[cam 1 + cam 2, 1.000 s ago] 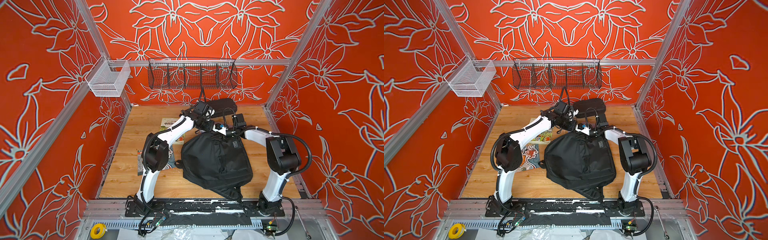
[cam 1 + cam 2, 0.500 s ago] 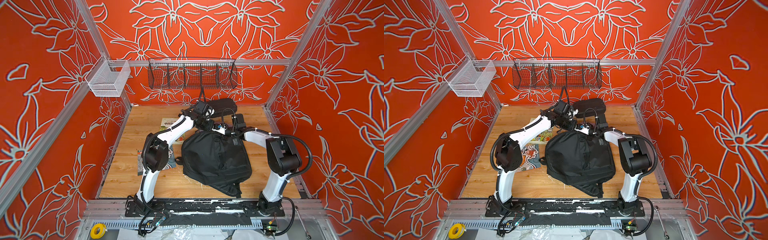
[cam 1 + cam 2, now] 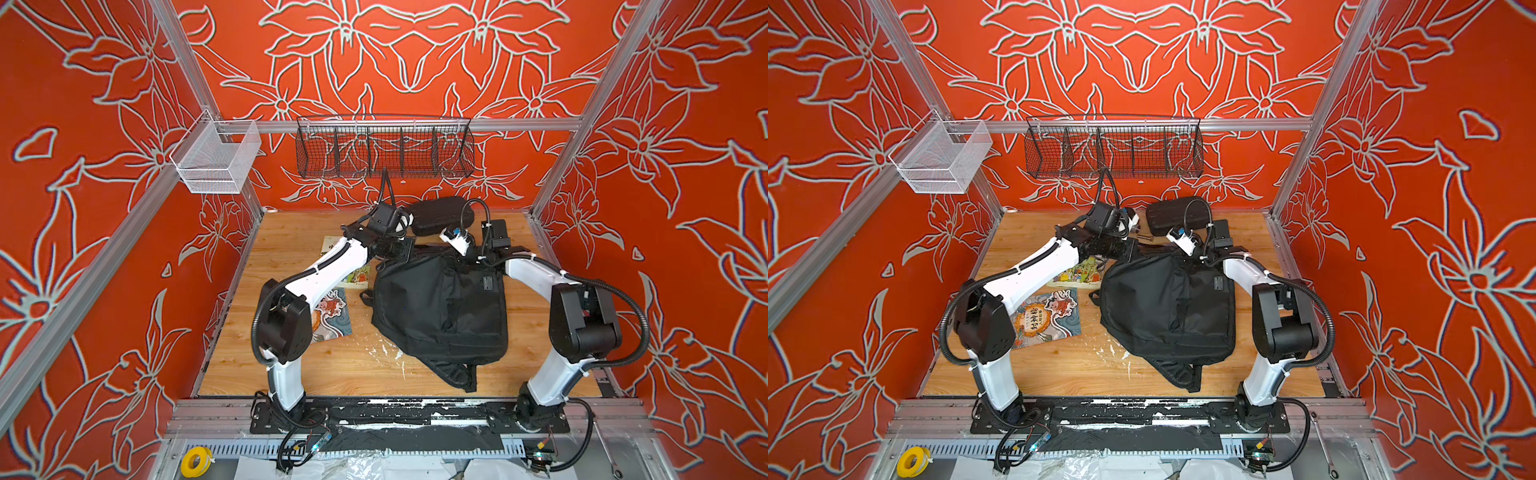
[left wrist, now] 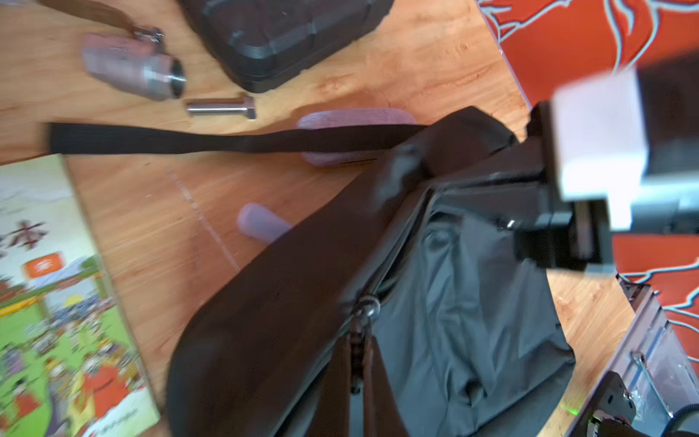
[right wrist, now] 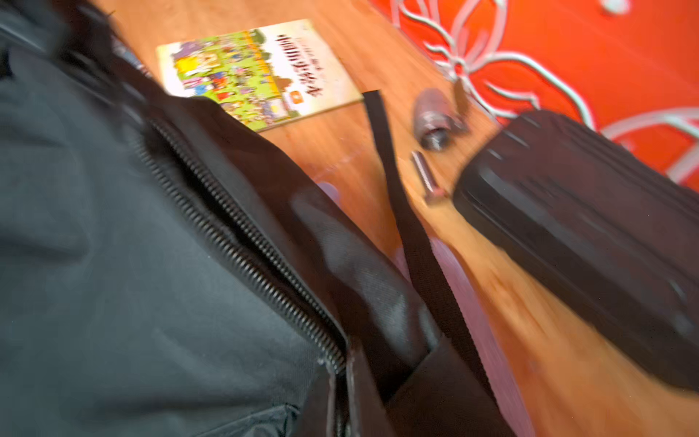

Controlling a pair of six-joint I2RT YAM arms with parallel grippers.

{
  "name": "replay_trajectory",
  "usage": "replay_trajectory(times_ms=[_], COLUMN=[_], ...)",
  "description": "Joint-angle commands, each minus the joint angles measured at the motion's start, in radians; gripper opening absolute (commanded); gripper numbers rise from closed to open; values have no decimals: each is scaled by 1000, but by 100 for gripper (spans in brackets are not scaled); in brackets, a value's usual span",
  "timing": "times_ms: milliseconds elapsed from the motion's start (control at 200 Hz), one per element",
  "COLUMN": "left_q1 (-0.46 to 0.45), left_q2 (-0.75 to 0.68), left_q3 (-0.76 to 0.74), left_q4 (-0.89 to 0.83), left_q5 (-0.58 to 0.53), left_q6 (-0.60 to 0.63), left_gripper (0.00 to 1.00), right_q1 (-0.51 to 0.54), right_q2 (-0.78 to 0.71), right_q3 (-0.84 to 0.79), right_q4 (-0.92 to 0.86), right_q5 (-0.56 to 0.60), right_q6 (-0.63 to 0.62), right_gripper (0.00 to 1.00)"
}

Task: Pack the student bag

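Observation:
The zipper's unopened part (image 3: 385, 273) (image 4: 298, 397) runs back from my left gripper along the bag's edge by the books. I will pull the zipper pull back along that part with my left gripper and let it go.
The student bag (image 3: 440, 307) (image 3: 1171, 307), a soft black backpack, lies in the middle of the wooden floor in both top views, its top toward the back wall. My left gripper (image 4: 357, 352) (image 3: 410, 254) is shut on the bag's zipper pull, just below the metal slider (image 4: 368, 302). My right gripper (image 5: 342, 382) (image 3: 471, 257) is shut on the bag's fabric edge where the zipper teeth (image 5: 234, 242) end. Between the two grips the opening is narrow and dark (image 4: 465, 302). A loose black strap (image 4: 227, 138) trails across the floor.
A rigid black ribbed case (image 3: 440, 214) (image 5: 586, 234) lies by the back wall. A steel bolt (image 4: 221, 107) and a grey metal cylinder (image 4: 132, 68) lie near it. Two picture books (image 3: 1077, 272) (image 3: 1046, 320) lie left of the bag. Wire baskets (image 3: 384, 151) (image 3: 216, 160) hang on the walls.
My right gripper has closed on the bag's edge. The bag's fabric has shifted and been drawn out between the grips as they moved apart. The left gripper keeps its hold.

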Motion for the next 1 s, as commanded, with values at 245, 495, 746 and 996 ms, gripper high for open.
replay_trajectory(times_ms=[245, 495, 746, 996], left_q1=[43, 39, -71, -108], left_q2=[-207, -296, -298, -306], left_q3=[-258, -421, -404, -414], left_q4=[32, 87, 105, 72], left_q5=[-106, -63, -97, -191], left_q6=[-51, -135, -152, -202], left_gripper=[0, 0, 0, 4], right_q1=[-155, -165, -143, -67], right_q2=[-85, -67, -64, -154], right_q3=[-61, -23, -30, -94], right_q4=[66, 30, 28, 80], right_q5=[0, 25, -31, 20], right_q6=[353, 488, 428, 207], right_gripper=[0, 0, 1, 35])
